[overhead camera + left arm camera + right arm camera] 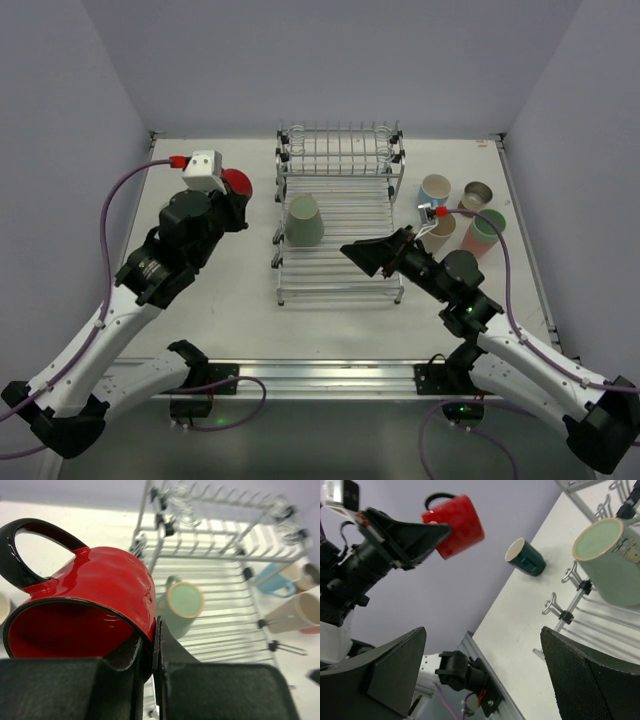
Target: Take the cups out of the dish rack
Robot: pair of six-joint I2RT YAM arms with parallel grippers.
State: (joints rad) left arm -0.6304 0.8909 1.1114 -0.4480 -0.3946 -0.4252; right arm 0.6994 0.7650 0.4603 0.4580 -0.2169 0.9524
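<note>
My left gripper will next tilt downward and lower the red mug point(237, 183) onto the table between the rack point(340, 275) and the dark teal cup, because that spot is empty.
My left gripper point(238, 203) is shut on the rim of a red mug point(237, 183) with a black handle and holds it in the air left of the dish rack point(340, 275). The wrist view shows one finger inside the mug point(95, 590) and one outside, with the gripper point(155, 630) clamped on the wall. A sage green cup point(305, 220) lies on the rack's lower tray and also shows in the left wrist view point(182, 602). My right gripper point(367, 254) is open and empty over the tray's front right part; in its own view point(482, 635) the green cup point(610, 565) is ahead and to the right.
Right of the rack stand a light blue mug point(434, 189), a tan-brown cup point(478, 194), a beige cup point(440, 231) and a pink cup point(484, 234). A dark teal cup point(526, 557) stands upright on the table left of the rack.
</note>
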